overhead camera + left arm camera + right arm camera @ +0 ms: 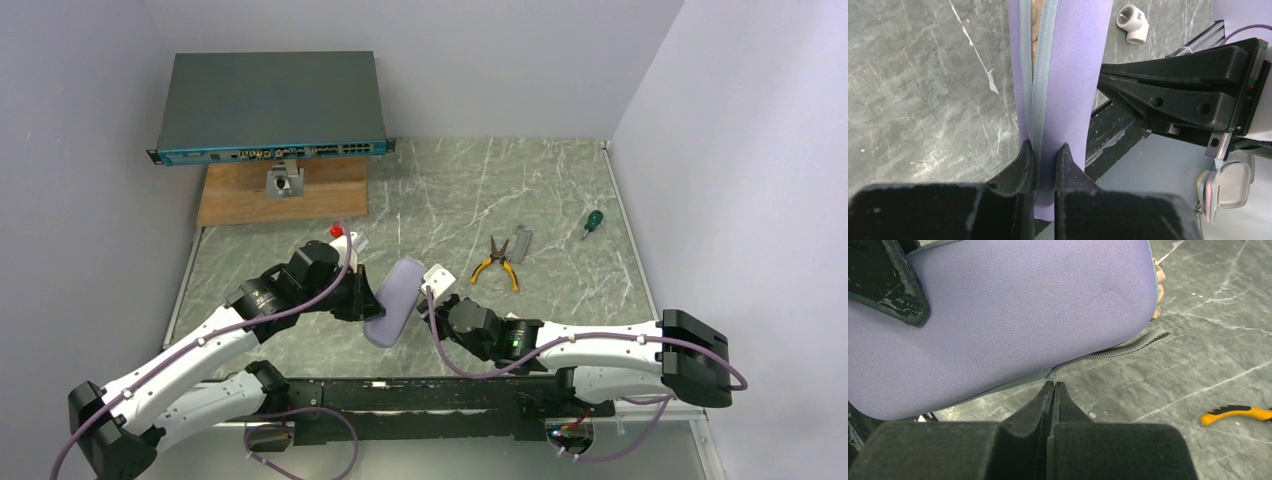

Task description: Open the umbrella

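Observation:
The robot holds the case (pixel 393 300) above the table with its zip gap parted, so the left gripper will next move down toward the tabletop beneath and let go of the shell's edge.
A lavender-grey oval case (pixel 393 300) is held up on edge between both arms near the table's front. The umbrella is mostly hidden inside it; only a sliver of beige fabric (pixel 1158 284) shows at the case's end, and the same fabric (pixel 1036 17) shows through the grey zip gap. My left gripper (pixel 1045 148) is shut across both shells, with the zip (pixel 1040 75) between its fingers. My right gripper (pixel 1054 384) is shut, its tips pinching the small metal zip pull under the case (pixel 998 315). A loose end of grey zip tape (pixel 1128 349) trails to the right.
Orange-handled pliers (pixel 497 265), a grey clip (pixel 520 240) and a green screwdriver (pixel 592 222) lie right of the case. A white pipe elbow (pixel 1133 22) sits to the right of it, by the right arm. A network switch (pixel 270 105) rests above a wooden board (pixel 285 195) at back left.

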